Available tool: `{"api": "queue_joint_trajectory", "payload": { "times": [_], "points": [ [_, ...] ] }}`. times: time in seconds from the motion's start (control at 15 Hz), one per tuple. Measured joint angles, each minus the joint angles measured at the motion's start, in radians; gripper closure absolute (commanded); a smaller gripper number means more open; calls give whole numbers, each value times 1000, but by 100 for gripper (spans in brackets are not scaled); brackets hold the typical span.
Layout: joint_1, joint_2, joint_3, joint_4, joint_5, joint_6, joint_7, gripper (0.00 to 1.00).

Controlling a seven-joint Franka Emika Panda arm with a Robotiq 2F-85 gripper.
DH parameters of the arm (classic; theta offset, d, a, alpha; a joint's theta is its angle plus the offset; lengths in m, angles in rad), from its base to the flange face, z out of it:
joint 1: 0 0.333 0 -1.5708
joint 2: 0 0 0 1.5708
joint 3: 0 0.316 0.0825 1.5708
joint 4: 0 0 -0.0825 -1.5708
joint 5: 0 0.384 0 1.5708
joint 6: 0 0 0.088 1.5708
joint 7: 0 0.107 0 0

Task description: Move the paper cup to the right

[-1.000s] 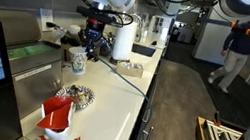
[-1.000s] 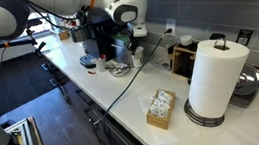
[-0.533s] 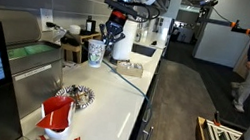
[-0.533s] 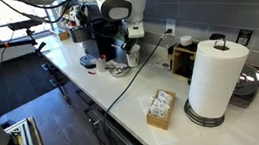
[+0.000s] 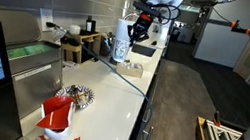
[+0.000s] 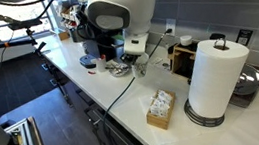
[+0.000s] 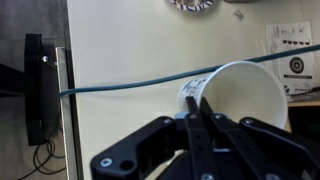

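My gripper holds the cup in midair, so it should move toward the wall and down to let go of the cup on the bare counter [image 6: 164, 84] beside the box of packets.
The paper cup [image 7: 240, 95] is small, white and printed. In the wrist view it lies sideways in the picture with its open mouth towards the camera. My gripper [image 7: 197, 102] is shut on the cup's rim, one finger inside and one outside. In an exterior view the gripper [image 5: 134, 31] holds the cup [image 5: 120, 49] above the counter, right in front of the tall paper towel roll [image 5: 121, 31]. In the exterior view from the far end most of the cup shows below the arm's wrist [image 6: 121, 8].
A blue cable [image 7: 120, 83] crosses the cream counter under the cup. A red container [image 5: 55, 115] and a patterned plate [image 5: 79, 95] sit near the front. The paper towel roll [image 6: 216, 76] and a small box of packets [image 6: 161, 109] stand on the counter.
My gripper has carried the cup higher above the counter and along it, away from the red container, to in front of the paper towel roll.
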Motion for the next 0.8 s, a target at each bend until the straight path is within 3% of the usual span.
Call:
{"api": "queue_joint_trajectory", "payload": {
  "times": [0.4, 0.8],
  "points": [
    [-13, 86, -13, 67, 35, 0, 29, 99],
    [36, 208, 10, 258, -4, 42, 214, 99]
  ]
}}
